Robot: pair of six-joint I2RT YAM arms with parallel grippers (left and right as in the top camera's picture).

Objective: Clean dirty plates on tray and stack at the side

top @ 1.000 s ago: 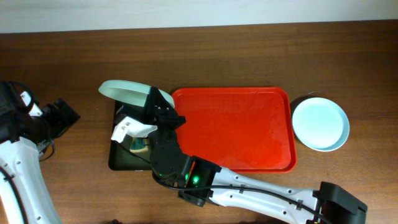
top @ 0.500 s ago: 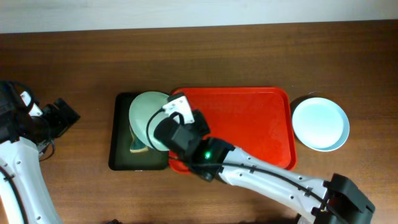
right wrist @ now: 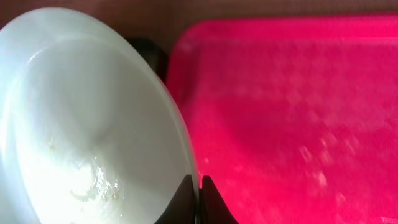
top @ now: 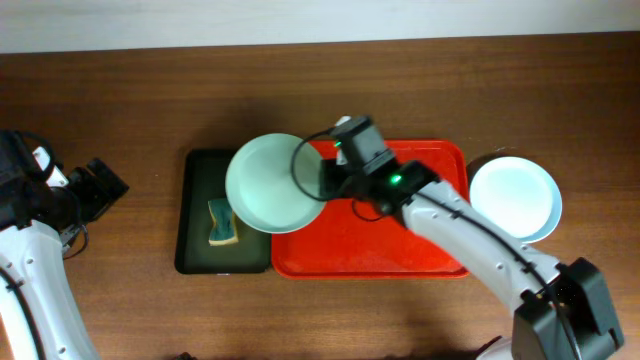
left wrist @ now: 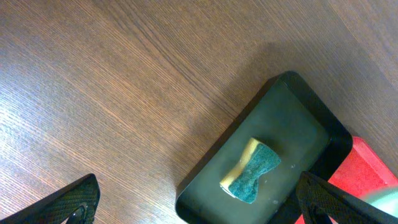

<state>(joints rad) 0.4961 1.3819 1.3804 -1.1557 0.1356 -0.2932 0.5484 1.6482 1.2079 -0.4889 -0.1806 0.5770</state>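
My right gripper is holding the plate and will next carry it over the red tray [top: 400, 240] and down onto the second pale blue plate [top: 515, 199] already beside the tray. It will release the plate there.
My right gripper [top: 322, 180] is shut on the rim of a pale blue-green plate [top: 272, 184]. It holds the plate face up above the seam between the dark green tray and the red tray [top: 400, 240]. In the right wrist view the fingertips [right wrist: 186, 196] pinch the plate's [right wrist: 87, 112] edge, and a wet yellowish smear [right wrist: 93, 180] shows in its middle. The red tray [right wrist: 292, 106] carries nothing else. A second pale blue plate [top: 515, 199] lies on the table right of the tray. My left gripper [left wrist: 199, 208] hangs open over the wood at the far left, holding nothing.
A narrow dark green tray [top: 195, 250] sits left of the red one, with a green and yellow sponge [top: 224, 222] in it. The left wrist view shows that sponge [left wrist: 252, 171] in the dark tray [left wrist: 298, 118]. The left arm [top: 40, 250] runs along the table's left edge.
My right gripper has carried the plate rightwards from above the dark green tray to the red tray's left edge, and the plate has gone from tilted to face up. The left arm stayed still.
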